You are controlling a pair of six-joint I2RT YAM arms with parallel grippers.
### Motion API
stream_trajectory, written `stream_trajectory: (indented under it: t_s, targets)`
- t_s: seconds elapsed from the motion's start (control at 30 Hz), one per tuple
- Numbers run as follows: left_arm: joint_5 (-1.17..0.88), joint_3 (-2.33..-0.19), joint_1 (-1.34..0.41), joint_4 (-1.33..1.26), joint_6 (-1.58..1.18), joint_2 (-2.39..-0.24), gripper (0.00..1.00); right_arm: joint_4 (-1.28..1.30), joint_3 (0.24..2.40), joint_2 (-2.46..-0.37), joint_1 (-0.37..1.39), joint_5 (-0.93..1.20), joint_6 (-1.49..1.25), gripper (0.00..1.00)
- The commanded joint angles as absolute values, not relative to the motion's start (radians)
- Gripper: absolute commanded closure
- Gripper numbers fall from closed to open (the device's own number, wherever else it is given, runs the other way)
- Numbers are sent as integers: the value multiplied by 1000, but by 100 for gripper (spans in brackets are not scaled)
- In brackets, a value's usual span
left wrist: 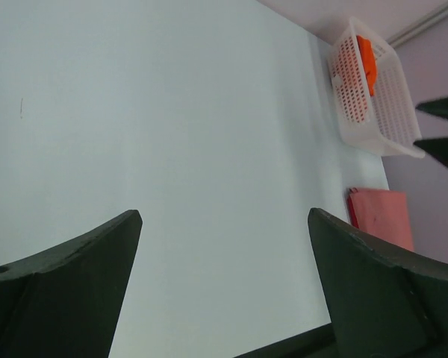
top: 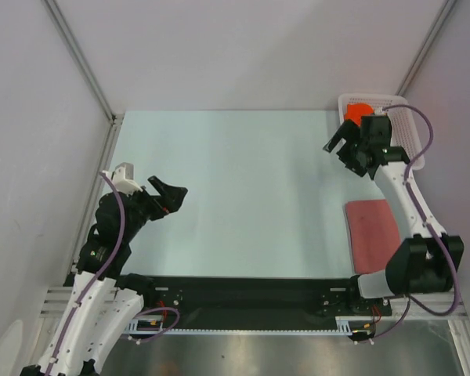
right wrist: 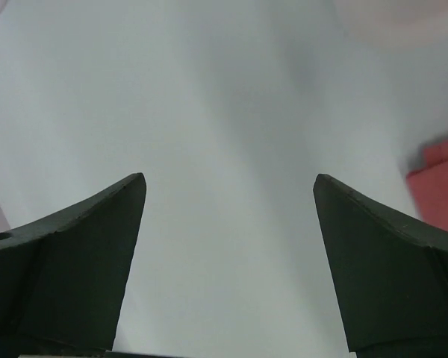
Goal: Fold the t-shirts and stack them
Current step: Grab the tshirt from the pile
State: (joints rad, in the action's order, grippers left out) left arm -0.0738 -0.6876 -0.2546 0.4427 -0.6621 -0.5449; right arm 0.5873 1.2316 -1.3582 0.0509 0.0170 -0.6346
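The orange t-shirt's fold (top: 358,112) is inside the basket, outward of my right gripper and below it, so I will move that gripper outward over the basket's rim and down.
The brick-red t-shirt (top: 371,230) lies folded flat on the table at the near right; it also shows in the left wrist view (left wrist: 384,218) and as a blurred red patch in the right wrist view (right wrist: 438,173). The orange t-shirt (top: 357,112) sits bunched in the white lattice basket (top: 411,133) at the far right, also seen in the left wrist view (left wrist: 366,61). My right gripper (top: 338,143) is open and empty, raised just left of the basket. My left gripper (top: 171,194) is open and empty over the table's left side.
The basket (left wrist: 392,119) stands in the far right corner against the wall. Grey walls and metal rails enclose the pale table (top: 235,188). A black strip runs along its near edge by the arm bases.
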Motion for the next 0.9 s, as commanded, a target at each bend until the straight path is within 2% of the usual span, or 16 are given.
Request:
stream_trajectory:
  t_s: [0.0, 0.07, 0.13, 0.23, 0.33, 0.37, 0.47, 0.63, 0.7, 0.73, 0.77, 0.83, 0.87]
  targets:
    - [-144, -767, -249, 572, -538, -551, 0, 604, 1435, -1503, 9, -77, -524, 0]
    - [-126, -782, -247, 591, -513, -539, 0, 545, 1543, -1593, -72, -46, -540, 1]
    - [-121, -778, -248, 589, -494, -525, 0, 456, 1613, -1744, -132, 84, -552, 0]
    - [-121, -772, -247, 577, -479, -511, 0, 462, 1816, -1966, -149, 34, -581, 0]
    - [-123, -781, -245, 561, -468, -529, 0, 460, 1988, -2161, -156, -39, -618, 5]
    - [-121, -787, -244, 561, -466, -541, 0, 463, 2024, -2199, -152, -90, -620, 10]
    - [-114, -811, -244, 564, -454, -592, 0, 482, 2144, -2325, -134, -245, -618, 9]
    - [-97, -844, -239, 581, -437, -649, 0, 456, 2239, -2454, -140, -295, -653, 12]
    - [-92, -848, -239, 583, -433, -657, 0, 471, 2298, -2493, -149, -319, -663, 32]
    - [-91, -859, -238, 584, -427, -664, 0, 480, 2313, -2497, -155, -315, -667, 51]
    - [-87, -865, -239, 591, -423, -669, 0, 485, 2333, -2494, -163, -292, -670, 64]
    - [-84, -887, -238, 595, -422, -683, 0, 530, 2367, -2477, -178, -290, -666, 84]
    - [-89, -891, -238, 595, -423, -687, 0, 549, 2409, -2453, -181, -296, -654, 89]
